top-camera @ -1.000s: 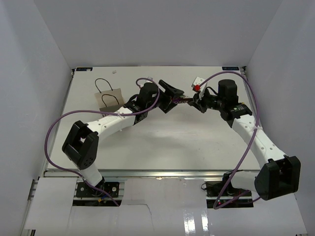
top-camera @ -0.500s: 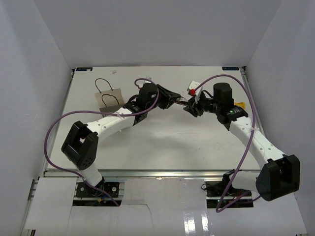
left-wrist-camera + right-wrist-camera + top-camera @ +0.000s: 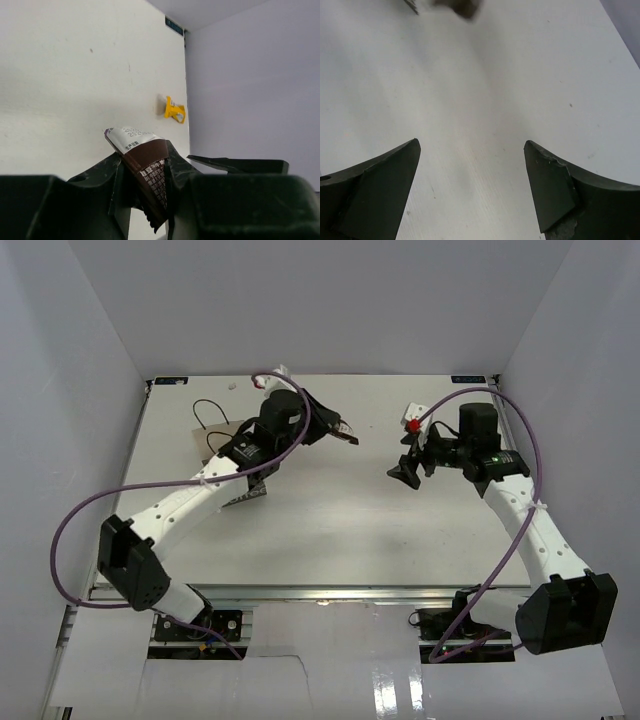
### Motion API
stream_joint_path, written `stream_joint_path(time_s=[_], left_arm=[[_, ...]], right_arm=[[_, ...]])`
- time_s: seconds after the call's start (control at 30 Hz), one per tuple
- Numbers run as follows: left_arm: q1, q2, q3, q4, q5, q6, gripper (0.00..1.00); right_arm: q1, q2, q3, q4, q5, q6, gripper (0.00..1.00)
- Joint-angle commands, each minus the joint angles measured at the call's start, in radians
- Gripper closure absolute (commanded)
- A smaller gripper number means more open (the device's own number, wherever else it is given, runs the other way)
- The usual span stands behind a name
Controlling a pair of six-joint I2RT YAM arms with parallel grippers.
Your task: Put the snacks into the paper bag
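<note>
My left gripper moves to the left in the top view, over the bag's open top (image 3: 219, 434), next to release the packet, since it still hangs beside the bag.
A snack packet (image 3: 136, 143), dark brown with a white printed end and a purple edge, is pinched in my left gripper (image 3: 144, 170), which is shut on it. From above, that gripper (image 3: 338, 430) hangs over the back of the table, right of the paper bag (image 3: 210, 438). The grey-brown bag with black cord handles is partly hidden by the left arm. A yellow snack (image 3: 175, 111) lies near the far wall in the left wrist view. My right gripper (image 3: 471, 150) is open with only bare table between its fingers, and it hovers right of centre (image 3: 408, 464).
White walls close in the table on three sides. A dark blurred shape (image 3: 460, 6) sits at the top edge of the right wrist view. Purple cables loop off both arms.
The grippers met at the back middle. The left one shut on the packet, the right one opened and drew back to the right, and the left arm swung leftward with the packet.
</note>
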Motion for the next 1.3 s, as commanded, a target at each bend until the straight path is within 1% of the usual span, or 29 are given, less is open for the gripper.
stream_joint_path(time_s=[0.0,0.07,0.1,0.13,0.17,0.2,0.23,0.33,0.5,0.7,0.87,1.0,1.07,1.1,1.17,1.2,1.23,1.27], left_arm=[[0.002,-0.165,0.090,-0.150,-0.204,0.225,0.77],[0.006,-0.203,0.110,-0.223,-0.267,0.301,0.78],[0.008,-0.238,0.115,-0.245,-0.298,0.327,0.78],[0.011,-0.255,0.118,-0.286,-0.356,0.366,0.78],[0.017,-0.271,0.123,-0.306,-0.382,0.380,0.78],[0.022,-0.301,0.123,-0.323,-0.402,0.396,0.78],[0.026,-0.314,0.123,-0.355,-0.443,0.419,0.78],[0.074,-0.343,0.124,-0.414,-0.493,0.450,0.78],[0.172,-0.335,0.130,-0.464,-0.476,0.498,0.78],[0.259,-0.312,0.104,-0.434,-0.467,0.567,0.77],[0.293,-0.260,0.115,-0.400,-0.441,0.611,0.76],[0.322,-0.231,0.101,-0.409,-0.422,0.616,0.75],[0.332,-0.231,0.083,-0.409,-0.421,0.616,0.73],[0.342,-0.230,0.075,-0.411,-0.425,0.616,0.69],[0.356,-0.228,0.058,-0.409,-0.425,0.618,0.64],[0.368,-0.228,0.055,-0.411,-0.419,0.616,0.60],[0.376,-0.226,0.054,-0.408,-0.412,0.616,0.53],[0.381,-0.226,0.057,-0.408,-0.402,0.615,0.49]], right_arm=[[-0.048,-0.031,0.006,-0.018,0.112,-0.008,0.10],[-0.054,-0.017,-0.034,0.055,0.257,0.044,0.10],[-0.063,-0.006,-0.051,0.051,0.308,0.040,0.10],[-0.079,0.003,-0.051,0.041,0.294,0.020,0.10],[-0.118,0.014,-0.047,0.021,0.262,0.006,0.10],[-0.134,0.014,-0.044,-0.010,0.183,-0.003,0.10],[-0.142,0.012,-0.045,-0.010,0.166,-0.006,0.09],[-0.143,0.023,-0.048,-0.006,0.156,0.006,0.09],[-0.146,0.040,-0.034,-0.004,0.164,0.012,0.10],[-0.151,0.028,-0.039,-0.006,0.159,0.015,0.10],[-0.152,0.014,-0.059,-0.007,0.159,0.023,0.10],[-0.158,0.006,-0.054,-0.009,0.173,0.031,0.10],[-0.169,0.008,-0.047,-0.010,0.167,0.038,0.10],[-0.186,0.017,-0.041,-0.012,0.159,0.054,0.10],[-0.204,0.037,-0.016,-0.048,0.138,0.060,0.10],[-0.211,0.069,0.022,-0.067,0.136,0.061,0.10],[-0.223,0.089,0.042,-0.085,0.148,0.058,0.10],[-0.223,0.110,0.065,-0.105,0.162,0.051,0.10]])
